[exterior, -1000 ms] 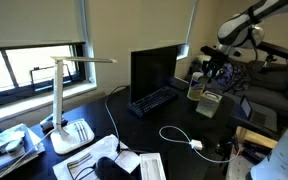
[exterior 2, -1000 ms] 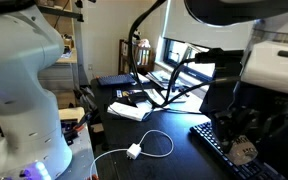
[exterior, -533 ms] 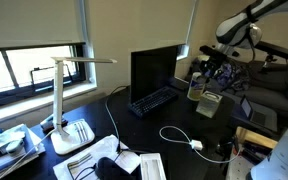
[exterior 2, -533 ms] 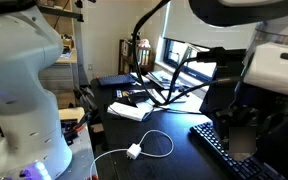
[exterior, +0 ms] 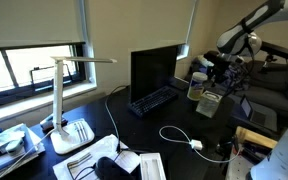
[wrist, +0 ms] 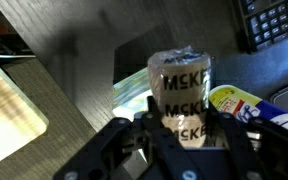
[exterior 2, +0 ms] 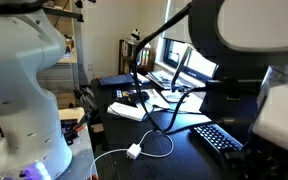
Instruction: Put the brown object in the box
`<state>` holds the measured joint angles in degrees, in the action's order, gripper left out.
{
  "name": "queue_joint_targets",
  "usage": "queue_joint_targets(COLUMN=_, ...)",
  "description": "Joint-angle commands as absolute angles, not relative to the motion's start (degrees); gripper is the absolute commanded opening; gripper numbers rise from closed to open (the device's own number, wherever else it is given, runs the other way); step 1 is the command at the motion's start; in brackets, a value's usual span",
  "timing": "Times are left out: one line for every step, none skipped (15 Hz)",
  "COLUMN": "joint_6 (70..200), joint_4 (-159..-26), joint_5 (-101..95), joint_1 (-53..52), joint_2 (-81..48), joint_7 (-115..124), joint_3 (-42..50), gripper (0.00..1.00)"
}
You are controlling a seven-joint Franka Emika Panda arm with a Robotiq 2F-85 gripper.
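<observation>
The pale beige box stands below the gripper and the roll is still above the box, so the gripper needs to come down over the box's top (exterior: 210, 97) (wrist: 133, 95) and let go of the roll.
The brown object (wrist: 180, 92) is a roll of brown tape with black lettering. In the wrist view my gripper (wrist: 181, 128) is shut on its sides and holds it above the dark desk. In an exterior view the gripper (exterior: 216, 68) hangs over the far right part of the desk. The small pale beige box (exterior: 208, 102) stands just below it and slightly nearer. A pale surface (wrist: 132, 92) shows under the roll in the wrist view; I cannot tell whether it is the box.
A black monitor (exterior: 153, 68) and keyboard (exterior: 154, 100) stand mid-desk; the keyboard also shows in an exterior view (exterior 2: 218, 137). A white lamp (exterior: 64, 110), a white cable with plug (exterior: 189, 141), papers (exterior 2: 134, 108) and a yellow-blue tub (wrist: 242, 102) lie around.
The arm has shifted slightly away over the box, with the roll still held. In the exterior view close to the arm, the gripper and roll have gone out of sight.
</observation>
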<state>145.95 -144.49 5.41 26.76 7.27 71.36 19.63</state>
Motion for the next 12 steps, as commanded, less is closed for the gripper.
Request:
queue_joint_targets(joint_6=143.4, joint_4=-141.8, joint_5=4.1, joint_1=27.4, joint_2=2.2, joint_7=70.7, joint_3=21.7, gripper=0.19)
queue_joint_targets(joint_6=143.1, joint_4=-141.5, joint_5=4.4, joint_1=27.4, joint_2=1.4, joint_7=70.5, joint_3=22.5, gripper=0.19)
queue_joint_targets(joint_6=143.6, joint_4=-141.0, joint_5=4.6, joint_1=27.4, joint_2=0.4, joint_7=71.0, joint_3=23.3, gripper=0.19)
queue_joint_targets(joint_6=143.6, joint_4=-140.5, joint_5=5.0, joint_1=27.4, joint_2=-0.3, joint_7=70.9, joint_3=24.0, gripper=0.19)
queue_joint_targets(joint_6=143.2, joint_4=-139.6, joint_5=5.5, joint_1=27.6, joint_2=-0.9, joint_7=70.6, joint_3=24.9, gripper=0.19)
queue_joint_targets(joint_6=142.9, joint_4=-138.8, joint_5=5.9, joint_1=27.6, joint_2=-1.5, joint_7=70.6, joint_3=25.6, gripper=0.19)
queue_joint_targets(joint_6=142.2, joint_4=-137.9, joint_5=6.1, joint_1=27.6, joint_2=-2.2, joint_7=70.3, joint_3=26.2, gripper=0.19)
queue_joint_targets(joint_6=142.0, joint_4=-137.3, joint_5=5.8, joint_1=27.6, joint_2=-2.9, joint_7=70.6, joint_3=26.8, gripper=0.19)
queue_joint_targets(joint_6=142.5, joint_4=-136.7, joint_5=5.8, joint_1=27.5, joint_2=-3.8, joint_7=70.9, joint_3=27.3, gripper=0.19)
queue_joint_targets(joint_6=143.0, joint_4=-136.1, joint_5=7.3, joint_1=27.4, joint_2=-4.5, joint_7=70.4, joint_3=27.6, gripper=0.19)
queue_joint_targets(joint_6=144.6, joint_4=-135.6, joint_5=7.7, joint_1=27.3, joint_2=-5.6, joint_7=72.3, joint_3=27.9, gripper=0.19)
queue_joint_targets(joint_6=144.9, joint_4=-135.1, joint_5=8.2, joint_1=27.3, joint_2=-6.3, joint_7=72.6, joint_3=28.2, gripper=0.19)
